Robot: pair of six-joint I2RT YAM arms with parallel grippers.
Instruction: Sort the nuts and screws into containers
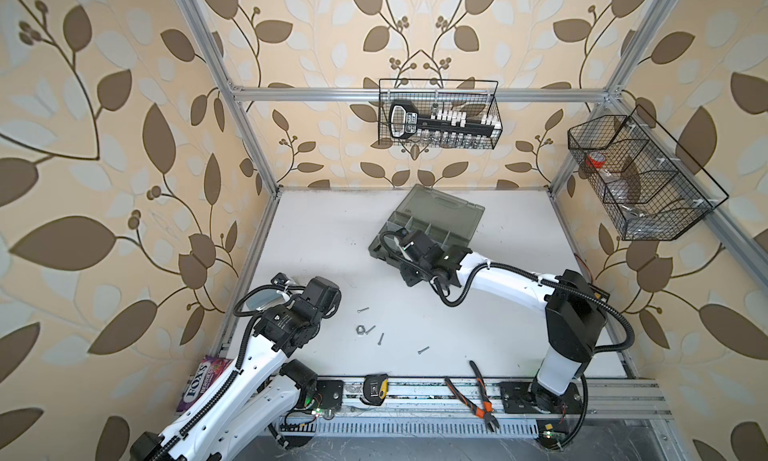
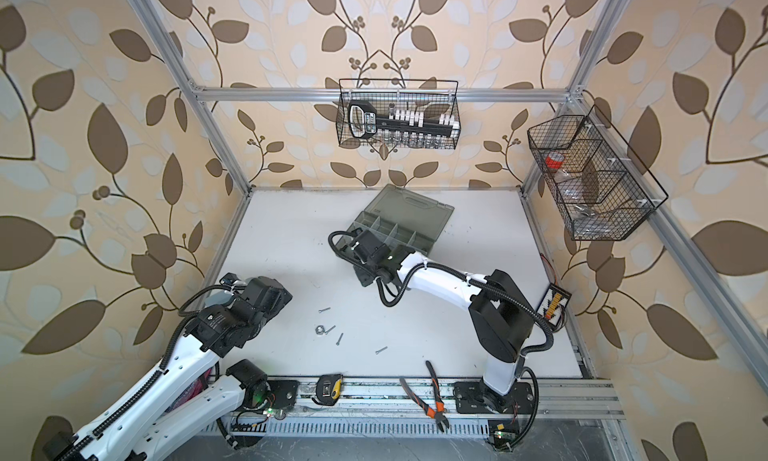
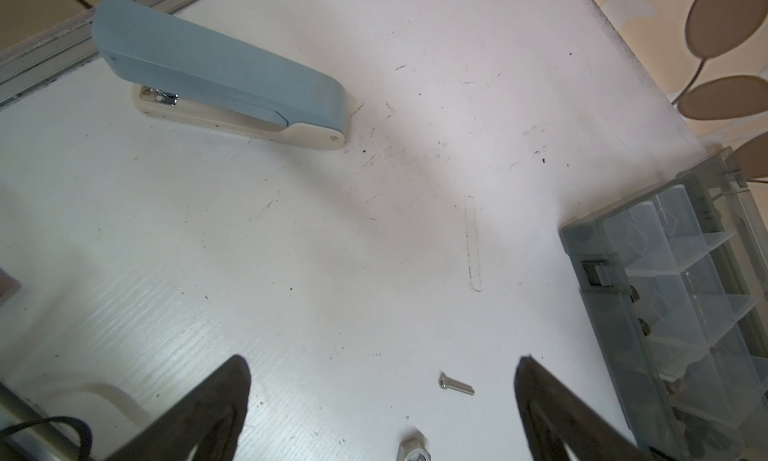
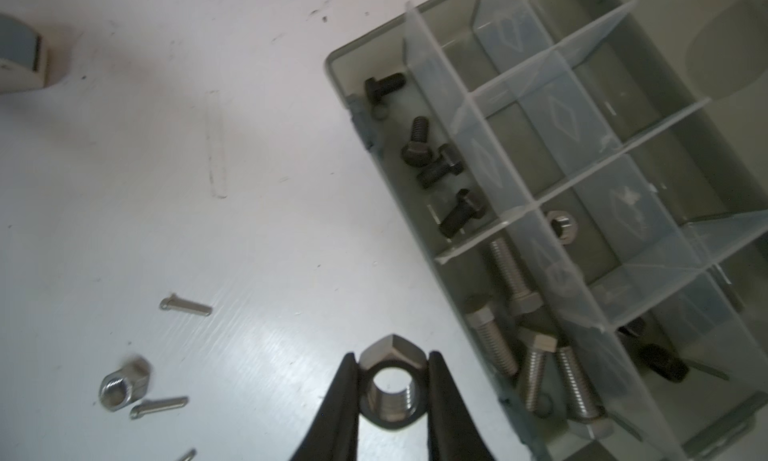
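Note:
The nut in my right gripper needs to go outward next, past the silver bolts and over the organiser's middle-row section (image 4: 586, 246), to be released there, since another silver nut already lies in it.
My right gripper (image 4: 392, 357) is shut on a silver nut (image 4: 390, 386) and holds it above the white table, just beside the grey organiser box (image 4: 345, 64). Its containers hold black bolts (image 4: 432, 164), silver bolts (image 4: 490, 346) and another silver nut (image 4: 561, 224). My left gripper (image 3: 382, 359) stands open over the table with nothing between its fingers. A thin screw (image 3: 456, 385) and a nut (image 3: 412, 450) lie under it. In both top views a loose nut (image 1: 360, 329) (image 2: 319, 328) and several thin screws (image 1: 381, 338) (image 2: 324, 310) lie mid-table. The organiser (image 1: 440, 211) sits at the back.
A blue-grey stapler (image 3: 216, 72) lies near the left arm. Orange-handled pliers (image 1: 478, 392) and a tape measure (image 1: 376, 389) rest on the front rail. Two black wire baskets (image 1: 440, 114) (image 1: 640, 176) hang on the frame. A sweets box (image 1: 199, 380) lies at the front left.

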